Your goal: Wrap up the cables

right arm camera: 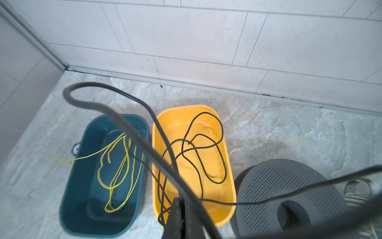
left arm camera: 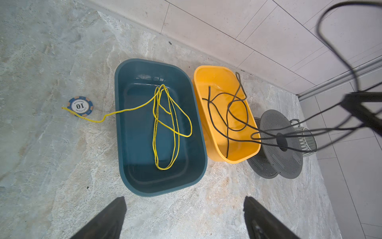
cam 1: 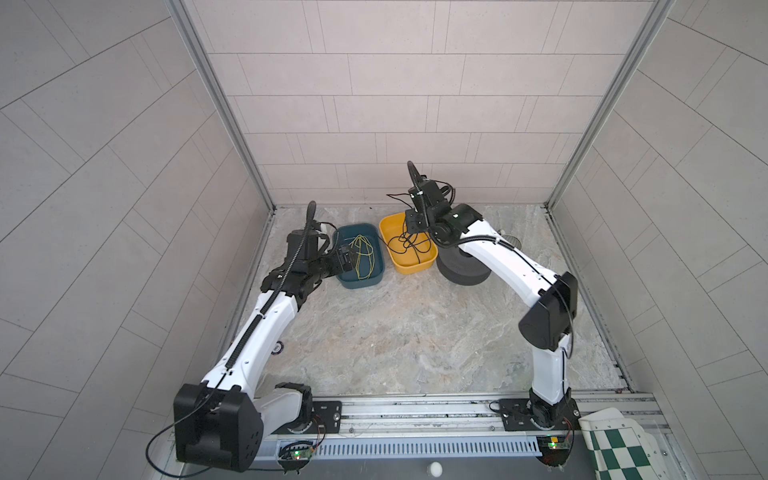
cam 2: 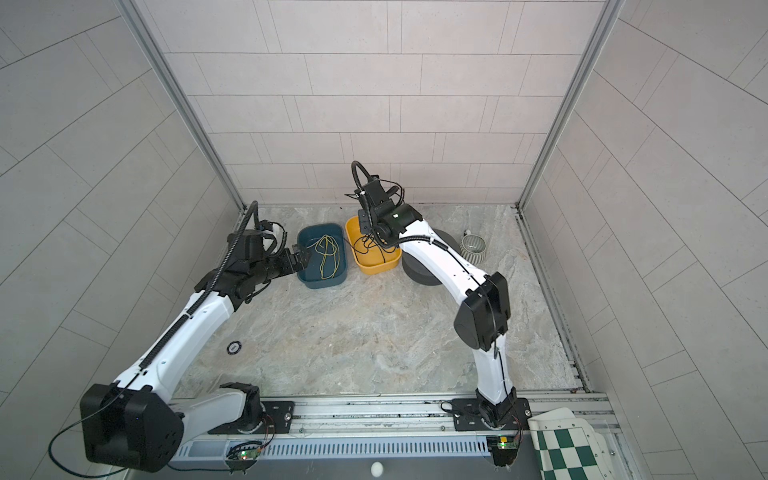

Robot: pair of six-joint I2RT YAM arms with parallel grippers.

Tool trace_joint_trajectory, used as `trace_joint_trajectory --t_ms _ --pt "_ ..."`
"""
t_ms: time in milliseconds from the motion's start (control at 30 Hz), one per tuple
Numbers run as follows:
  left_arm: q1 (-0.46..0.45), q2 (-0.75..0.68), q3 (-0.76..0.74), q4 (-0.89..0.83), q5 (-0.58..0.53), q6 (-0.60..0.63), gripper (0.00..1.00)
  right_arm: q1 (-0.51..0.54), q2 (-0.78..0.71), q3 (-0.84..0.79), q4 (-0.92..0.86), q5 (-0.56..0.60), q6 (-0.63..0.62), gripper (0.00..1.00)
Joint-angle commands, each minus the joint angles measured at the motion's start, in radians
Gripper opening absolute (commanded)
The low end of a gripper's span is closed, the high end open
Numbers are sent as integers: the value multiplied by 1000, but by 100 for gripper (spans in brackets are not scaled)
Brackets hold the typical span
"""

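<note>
My right gripper is to draw back, go down and let go of the wire on the clear tabletop by the spool's near side, because that spot has plenty of room for loops.
The cables are one thin black wire [left arm camera: 227,115] lying in loose loops inside a yellow bin [left arm camera: 237,160]. My right gripper [right arm camera: 179,201] hangs above that bin's near end, shut on the wire; strands rise from the bin to it and one big loop [right arm camera: 86,103] arcs above it. Another strand [right arm camera: 268,200] runs from the gripper across a grey perforated spool [right arm camera: 289,186]. In both top views the right gripper [cam 1: 415,224] [cam 2: 368,224] hovers over the yellow bin. My left gripper [left arm camera: 184,198] is open and empty, just off the blue bin's [cam 1: 361,282] left rim.
A yellow-green cord [left arm camera: 175,124] lies in the blue bin [left arm camera: 161,190], its tail trailing over the rim to a poker chip [left arm camera: 80,106]. A ribbed cup [cam 2: 473,247] stands to the right of the spool. The back wall is close behind both bins. A chessboard mat [cam 2: 569,453] lies at the front right.
</note>
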Motion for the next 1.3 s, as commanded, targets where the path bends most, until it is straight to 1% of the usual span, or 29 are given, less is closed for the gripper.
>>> trace_joint_trajectory --t_ms 0,200,300,433,533,700,800,933,1000,1033,1067,1133,1267 --pt "-4 -16 -5 7 -1 12 95 7 -145 -80 -18 -30 -28 0" --pt "-6 -9 -2 6 5 10 94 5 -376 -248 -131 -68 1 0" --pt "-8 -3 -2 9 10 6 94 -1 -501 -356 -175 -74 43 0" --pt "-10 5 1 9 12 7 94 -48 -668 -563 -170 -142 141 0" --pt "-11 10 2 7 11 6 94 -90 -747 -724 -161 -171 182 0" --pt "-24 12 4 3 7 9 94 -201 -786 -958 -90 -231 215 0" --pt "-26 11 5 -2 4 12 94 -255 -772 -1042 -34 -234 225 0" --pt "-31 8 7 -8 -5 18 94 -285 -712 -1103 -4 -253 237 0" --pt "-32 8 5 -8 -5 18 94 -285 -677 -1097 -29 -246 249 7" --pt "-33 8 6 -8 -3 18 94 -285 -661 -1088 -49 -246 242 15" --pt "-32 8 5 -8 -2 18 94 -285 -646 -1073 -72 -251 231 27" --pt "-33 9 6 -8 1 18 94 -283 -624 -1039 -124 -255 218 44" --pt "-35 11 9 -11 1 21 94 -268 -635 -986 -182 -223 194 67"
